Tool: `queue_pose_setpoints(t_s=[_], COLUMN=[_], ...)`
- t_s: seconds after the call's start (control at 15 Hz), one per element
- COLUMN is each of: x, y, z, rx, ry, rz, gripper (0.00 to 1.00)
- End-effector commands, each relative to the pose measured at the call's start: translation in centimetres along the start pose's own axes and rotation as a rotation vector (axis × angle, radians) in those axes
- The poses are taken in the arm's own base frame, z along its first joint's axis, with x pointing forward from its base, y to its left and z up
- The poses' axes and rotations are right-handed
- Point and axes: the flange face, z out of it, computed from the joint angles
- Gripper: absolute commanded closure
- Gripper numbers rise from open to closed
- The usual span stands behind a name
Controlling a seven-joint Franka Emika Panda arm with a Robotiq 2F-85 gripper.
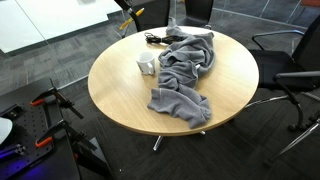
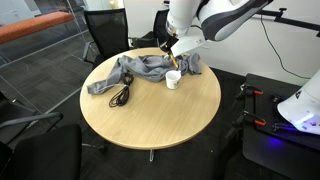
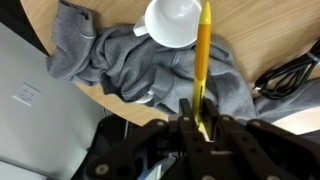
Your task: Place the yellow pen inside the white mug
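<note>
Next I should lower and tilt my gripper to bring the pen's tip into the mug's open top [image 2: 173,75] [image 3: 173,18], then release it, because the pen still hangs above the mug's rim.
My gripper [image 3: 200,118] is shut on the yellow pen [image 3: 203,50], which points out from the jaws toward the white mug [image 3: 172,22]. The pen's tip lies next to the mug's rim in the wrist view. In an exterior view the gripper [image 2: 175,56] hangs just above the mug [image 2: 173,80] with the pen [image 2: 174,64] pointing down at it. The mug [image 1: 146,66] stands upright on the round wooden table [image 1: 120,95], beside a crumpled grey cloth [image 1: 185,75]. The gripper is hard to make out in that view.
The grey cloth [image 2: 140,70] spreads across the table behind the mug. A black cable [image 2: 122,96] lies on the table near the cloth. Office chairs [image 1: 290,70] [image 2: 105,30] stand around the table. The table edge [image 3: 90,95] runs close under the cloth.
</note>
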Motion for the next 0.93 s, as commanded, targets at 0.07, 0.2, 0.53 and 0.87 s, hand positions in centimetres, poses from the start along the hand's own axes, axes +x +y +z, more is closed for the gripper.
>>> queue_pose_setpoints(t_s=[0.07,0.2,0.53,0.87], x=[0.1,-0.1,0.0,-0.7], y=[0.5,0.5,0.3,-0.2], z=[0.4,0.6,0.8,1.5], rx=[-0.046,-0.050,-0.073,-0.099], ry=[0.053,0.056,0.098,0.326], rz=[0.087,0.092,0.132,0.309], gripper=[0.96,0.83,0.96,0.96])
